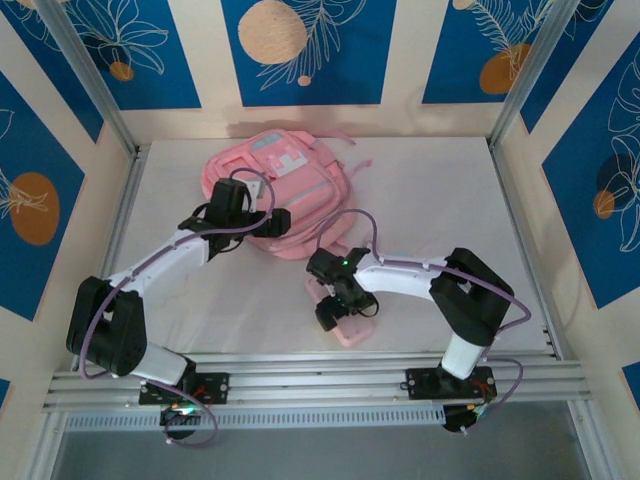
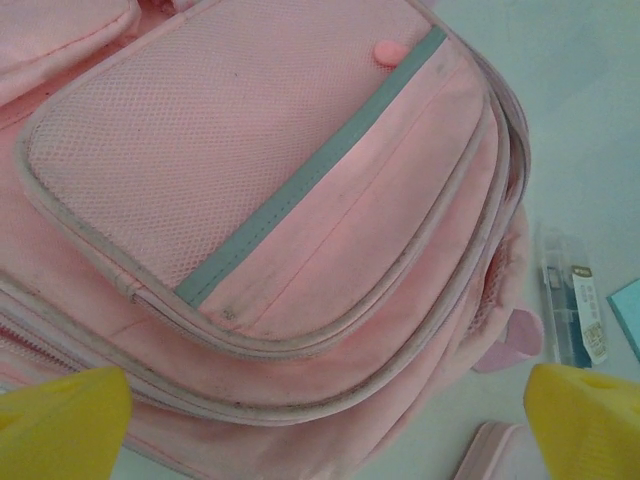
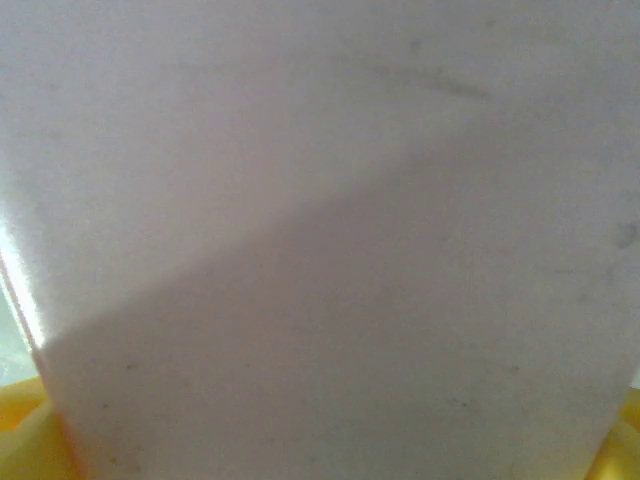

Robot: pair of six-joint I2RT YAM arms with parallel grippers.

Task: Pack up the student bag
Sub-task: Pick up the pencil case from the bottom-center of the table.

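My left gripper is above the front pocket's curved zip edge (image 1: 303, 213) (image 2: 385, 292), so next it will go down with a turn until its open fingers straddle that edge.
The student bag (image 1: 290, 185) lies flat at the back middle of the white table, front pockets up. In the left wrist view its mesh pocket and blue-grey trim (image 2: 300, 200) sit just below the camera. My left gripper (image 1: 258, 222) hovers open over the bag's near edge, and its yellow fingertips (image 2: 60, 425) stand wide apart with nothing held. My right gripper (image 1: 338, 312) is down on a small flat pink pencil case (image 1: 354, 330) near the table's front. That case (image 3: 320, 250) spans the gap between the yellow fingers (image 3: 20, 440), which stand wide at its two edges.
A clear plastic box (image 2: 572, 300) with a printed label lies on the table right of the bag, a teal corner (image 2: 630, 315) beside it. Another pink edge (image 2: 492, 452) shows below. Patterned walls and metal posts (image 1: 90, 75) enclose the table; a rail (image 1: 320, 375) runs along the front.
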